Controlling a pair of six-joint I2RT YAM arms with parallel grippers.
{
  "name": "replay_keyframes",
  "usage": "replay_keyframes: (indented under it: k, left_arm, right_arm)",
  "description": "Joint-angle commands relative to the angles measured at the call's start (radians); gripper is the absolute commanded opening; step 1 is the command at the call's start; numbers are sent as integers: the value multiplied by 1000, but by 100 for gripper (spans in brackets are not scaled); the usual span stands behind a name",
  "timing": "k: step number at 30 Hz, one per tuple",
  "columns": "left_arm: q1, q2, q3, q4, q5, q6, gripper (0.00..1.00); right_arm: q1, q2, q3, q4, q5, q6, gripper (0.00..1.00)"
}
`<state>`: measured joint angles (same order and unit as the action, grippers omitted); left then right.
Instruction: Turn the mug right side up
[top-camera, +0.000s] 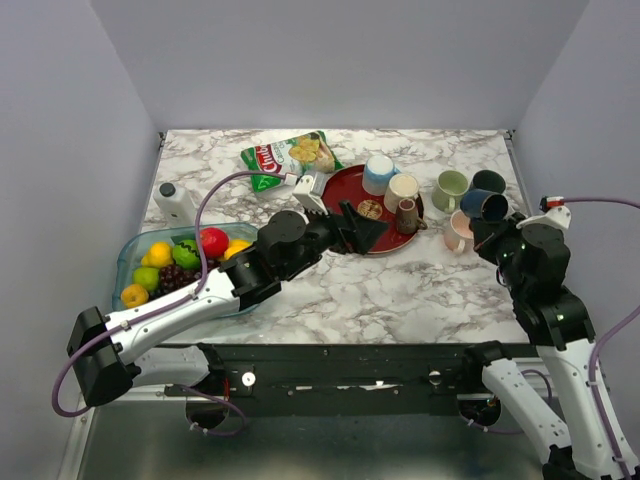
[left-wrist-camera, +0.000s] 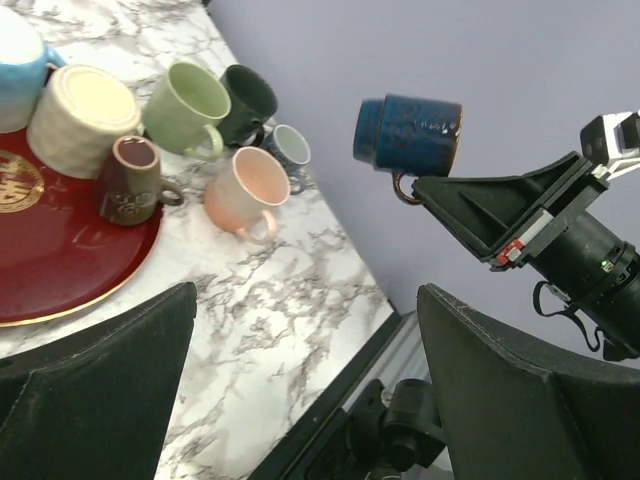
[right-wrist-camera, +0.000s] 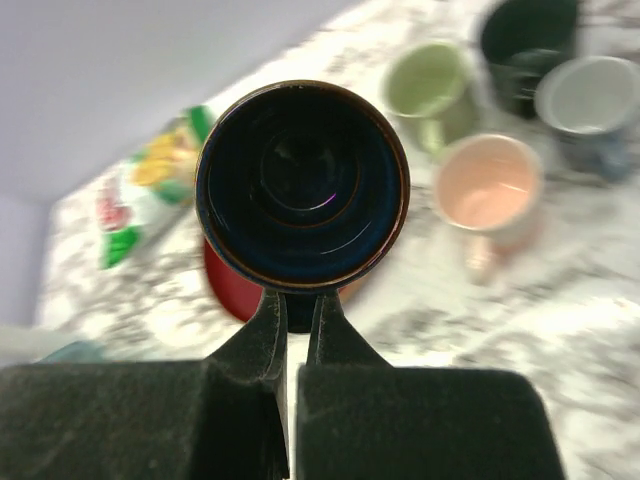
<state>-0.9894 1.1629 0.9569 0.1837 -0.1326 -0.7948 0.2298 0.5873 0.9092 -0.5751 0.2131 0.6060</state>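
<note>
My right gripper tilts downward and lowers to the bare tabletop (top-camera: 485, 270) beside the pink mug next to release, because the dark blue mug (top-camera: 487, 205) lies sideways.
The dark blue mug (top-camera: 487, 205) hangs in the air at the right of the table, above the other mugs. It lies on its side (left-wrist-camera: 408, 133), handle down. Its mouth (right-wrist-camera: 302, 183) faces straight into the right wrist view. My right gripper (right-wrist-camera: 292, 300) is shut on its handle, reaching in from the right (left-wrist-camera: 425, 188). My left gripper (top-camera: 360, 228) is open over the near edge of the red plate (top-camera: 345, 190), nothing between its fingers (left-wrist-camera: 308, 300).
On the plate stand a brown mug (left-wrist-camera: 130, 180), a white mug (left-wrist-camera: 85, 118) and a light blue mug (top-camera: 379, 173). Green (top-camera: 450, 188), dark green (top-camera: 492, 180) and pink (top-camera: 458, 230) mugs sit right of it. A fruit tub (top-camera: 135, 250), a white bottle (top-camera: 175, 203) and a snack bag (top-camera: 290, 158) lie left.
</note>
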Motion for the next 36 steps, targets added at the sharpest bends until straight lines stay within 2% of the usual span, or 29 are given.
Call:
replay_keyframes:
  k: [1,7,15,24,27,36]
  left_arm:
    - [6,-16,-4,-67,-55,49,99]
    - [11,3,5,-85,-41,54,99]
    - [21,12,9,-122,-12,49,99]
    - [28,1,-9,-139,-15,39,99]
    - [28,7,-9,-139,-12,34,99]
    - [40,30,-1,-158,-13,37,99]
  right_arm:
    - [0,22,-32,-108,314,-43,1]
    - [-6,103,-115,-123,417,0,1]
    - [-72,229,-164,-109,443,-11,1]
    - [-282,362,-240,83,256,-164,1]
    - [-312,443,-222,110,269,-192,1]
    - [-402,566,-228,185,169,-206,1]
